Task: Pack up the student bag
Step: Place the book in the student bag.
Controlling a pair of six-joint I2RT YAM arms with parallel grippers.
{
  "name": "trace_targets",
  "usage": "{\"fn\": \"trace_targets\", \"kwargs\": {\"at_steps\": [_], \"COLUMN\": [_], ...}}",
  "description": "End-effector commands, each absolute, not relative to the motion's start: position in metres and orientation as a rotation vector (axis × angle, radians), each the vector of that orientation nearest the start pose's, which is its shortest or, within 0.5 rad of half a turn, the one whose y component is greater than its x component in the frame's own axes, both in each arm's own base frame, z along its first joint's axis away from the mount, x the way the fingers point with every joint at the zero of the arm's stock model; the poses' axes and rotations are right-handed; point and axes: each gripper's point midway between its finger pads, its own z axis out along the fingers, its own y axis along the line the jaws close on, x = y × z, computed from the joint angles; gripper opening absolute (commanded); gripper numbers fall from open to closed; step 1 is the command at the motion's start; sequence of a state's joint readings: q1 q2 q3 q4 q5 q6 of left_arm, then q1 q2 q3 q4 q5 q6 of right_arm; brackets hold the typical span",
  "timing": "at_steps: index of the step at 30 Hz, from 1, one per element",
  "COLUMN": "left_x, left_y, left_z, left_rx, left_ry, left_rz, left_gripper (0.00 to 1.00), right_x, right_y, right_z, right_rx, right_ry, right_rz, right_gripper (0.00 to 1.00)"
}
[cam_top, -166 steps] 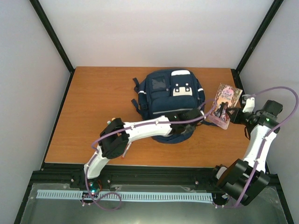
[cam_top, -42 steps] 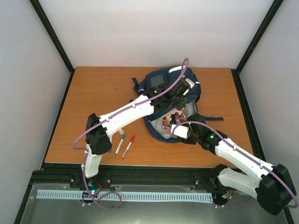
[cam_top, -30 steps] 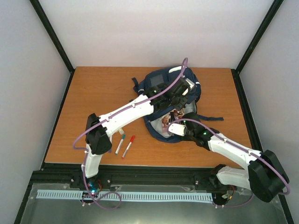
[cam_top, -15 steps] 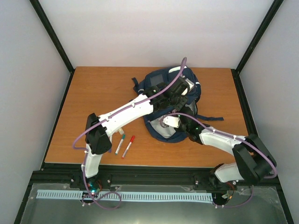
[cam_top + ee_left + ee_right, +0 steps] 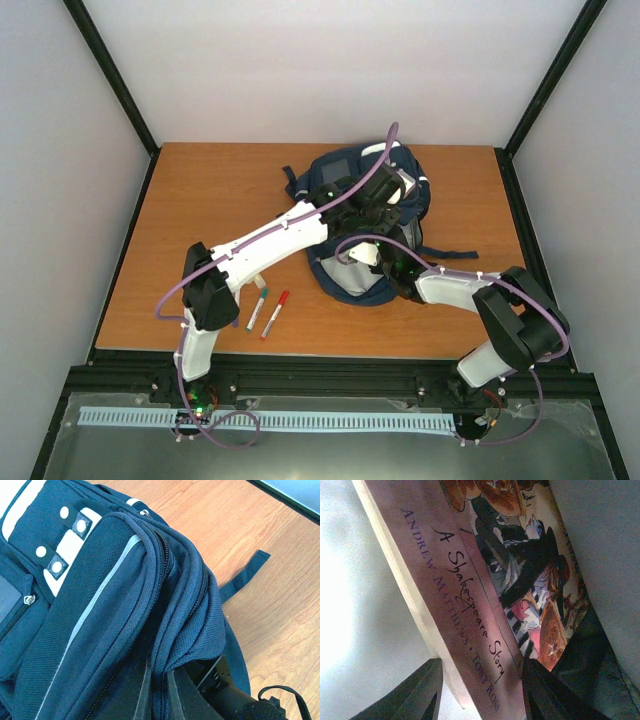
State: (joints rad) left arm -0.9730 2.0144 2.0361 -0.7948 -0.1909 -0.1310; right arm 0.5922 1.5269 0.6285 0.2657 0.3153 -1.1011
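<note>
The left gripper moves lower toward the bag next and lets go of the zip edge of the bag's opening between its fingers, since the book [image 5: 485, 610] is inside.
The navy student bag [image 5: 345, 190] lies at the table's middle back, its opening toward me. My left gripper [image 5: 385, 207] is shut on the zip edge of the bag's opening [image 5: 159, 690] and holds it up. My right gripper [image 5: 370, 258] reaches inside the bag and is mostly hidden in the top view. In the right wrist view its jaws [image 5: 482, 692] stand apart, with the lower end of a pink "A Shakespeare Story" book [image 5: 485, 610] between them, inside the pale lining. The right finger touches the cover; a thin gap shows at the left finger.
A green-capped marker [image 5: 257, 308] and a red-capped marker [image 5: 274, 313] lie on the wooden table [image 5: 200, 220] left of the bag, near the left arm's elbow. A dark strap [image 5: 450, 253] trails right of the bag. Black frame posts stand at the corners.
My right arm has pushed further into the bag's opening, and the book has dropped out of the top view. My left gripper has kept hold of the bag's edge.
</note>
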Motion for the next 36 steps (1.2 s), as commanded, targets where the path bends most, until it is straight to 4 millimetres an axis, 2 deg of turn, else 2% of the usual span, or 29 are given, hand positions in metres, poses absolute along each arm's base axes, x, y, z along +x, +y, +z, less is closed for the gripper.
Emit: {"fn": "trace_targets", "kwargs": {"at_steps": [1, 5, 9, 13, 16, 18, 21, 25, 28, 31, 33, 36], "left_x": [0.33, 0.331, 0.329, 0.328, 0.328, 0.327, 0.325, 0.321, 0.317, 0.314, 0.307, 0.301], "left_y": [-0.436, -0.436, -0.437, -0.436, -0.436, -0.437, -0.439, -0.443, -0.447, -0.451, -0.456, -0.46], "left_z": [0.305, 0.302, 0.303, 0.303, 0.301, 0.296, 0.28, 0.256, 0.235, 0.207, 0.177, 0.14], "left_rx": [0.8, 0.806, 0.813, 0.821, 0.827, 0.835, 0.847, 0.854, 0.855, 0.864, 0.892, 0.931], "left_ry": [2.09, 2.095, 2.094, 2.09, 2.095, 2.108, 2.137, 2.176, 2.204, 2.243, 2.291, 2.355], "left_rz": [-0.443, -0.437, -0.444, -0.444, -0.44, -0.445, -0.444, -0.485, -0.518, -0.535, -0.571, -0.585], "left_gripper": [0.01, 0.01, 0.01, 0.01, 0.01, 0.01, 0.01, 0.01, 0.01, 0.01, 0.04, 0.17], "right_x": [0.371, 0.352, 0.3, 0.26, 0.235, 0.226, 0.216, 0.2, 0.194, 0.196, 0.196, 0.201], "right_y": [0.184, 0.186, 0.193, 0.185, 0.177, 0.171, 0.163, 0.155, 0.146, 0.13, 0.122, 0.114], "right_z": [0.112, 0.117, 0.12, 0.119, 0.13, 0.14, 0.161, 0.204, 0.23, 0.243, 0.248, 0.249], "right_rx": [-1.423, -1.453, -1.57, -1.612, -1.599, -1.557, -1.448, -1.294, -1.207, -1.148, -1.112, -1.042], "right_ry": [1.597, 1.606, 1.573, 1.617, 1.631, 1.651, 1.714, 1.727, 1.709, 1.753, 1.776, 1.813], "right_rz": [-0.591, -0.494, -0.252, -0.122, -0.056, -0.035, 0.039, 0.195, 0.212, 0.168, 0.152, 0.137], "right_gripper": [0.45, 0.46, 0.51, 0.52, 0.52, 0.51, 0.49, 0.47, 0.45, 0.43, 0.43, 0.43]}}
